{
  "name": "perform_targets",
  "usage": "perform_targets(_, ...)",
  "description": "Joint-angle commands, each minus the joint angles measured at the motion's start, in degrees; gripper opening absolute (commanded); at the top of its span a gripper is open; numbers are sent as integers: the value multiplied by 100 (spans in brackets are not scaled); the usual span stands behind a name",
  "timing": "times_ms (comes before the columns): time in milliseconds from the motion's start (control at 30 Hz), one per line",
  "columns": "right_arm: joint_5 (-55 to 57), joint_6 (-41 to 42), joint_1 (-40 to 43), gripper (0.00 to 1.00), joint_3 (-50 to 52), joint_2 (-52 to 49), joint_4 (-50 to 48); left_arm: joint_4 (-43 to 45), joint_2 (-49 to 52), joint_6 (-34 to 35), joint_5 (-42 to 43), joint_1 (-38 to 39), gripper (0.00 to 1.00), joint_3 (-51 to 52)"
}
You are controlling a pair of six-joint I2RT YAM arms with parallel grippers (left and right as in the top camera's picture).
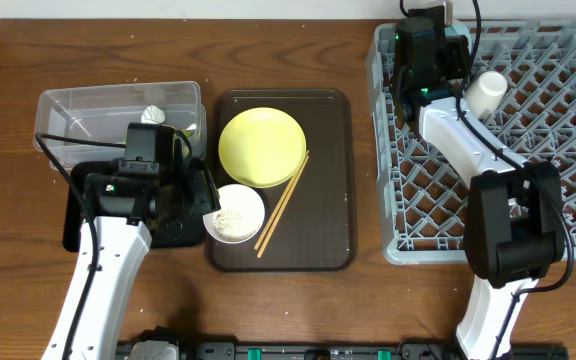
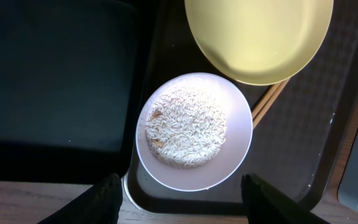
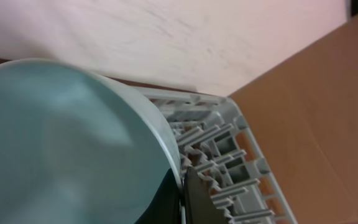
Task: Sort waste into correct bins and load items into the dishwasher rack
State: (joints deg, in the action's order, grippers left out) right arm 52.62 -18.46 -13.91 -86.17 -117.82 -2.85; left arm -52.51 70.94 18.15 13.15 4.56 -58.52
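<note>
I will next lower my right gripper to its left in the overhead view and release the bowl, as the rack's far corner [image 1: 385, 44] is below there, clear of the cup [image 1: 487, 92].
The white bowl [image 1: 234, 214] with loose white rice [image 2: 186, 127] sits at the front left of the dark brown serving tray [image 1: 330, 180]. The yellow plate [image 1: 262, 147] lies behind it, with the chopsticks [image 1: 284, 201] beside it. My left gripper [image 2: 182, 202] is open just in front of the white bowl's rim [image 2: 235, 163]. My right gripper [image 3: 183, 198] is shut on the rim of the light blue bowl [image 3: 61, 149] over the far left corner of the grey dishwasher rack [image 1: 553, 200]. The small white cup [image 1: 487, 92] lies in the rack. The clear box [image 1: 78, 110] holds a white scrap [image 1: 152, 116].
The shallow black tray [image 2: 48, 81] lies left of the serving tray, under my left arm. In the right wrist view the rack's pegs [image 3: 219, 168] are beside the bowl, with the wall behind and brown table to the right.
</note>
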Motion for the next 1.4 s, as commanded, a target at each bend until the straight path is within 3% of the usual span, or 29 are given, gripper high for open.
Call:
perform_targets(0, -267, 177, -55, 1, -109, -81, 0, -17, -20, 15, -13, -26, 64, -35)
perform_targets(367, -402, 173, -173, 1, -109, -96, 120, -20, -20, 15, -13, -26, 64, -35)
perform_targets(700, -396, 203, -516, 1, -109, -87, 1244, -20, -20, 13, -13, -26, 64, -35)
perform_targets(1033, -407, 1462, -1008, 1, -109, 350, 2369, -17, -20, 13, -15, -26, 64, -35)
perform_targets(1067, -415, 1652, -1012, 3, -109, 437, 2503, -17, -20, 13, -15, -26, 64, -35)
perform_targets(1200, -1036, 2039, -999, 33, -109, 863, 3139, -17, -20, 11, -15, -26, 64, -35)
perform_targets(1367, -2006, 2277, -970, 52, -109, 1443, 3912, -20, -20, 13, -15, -26, 64, -35)
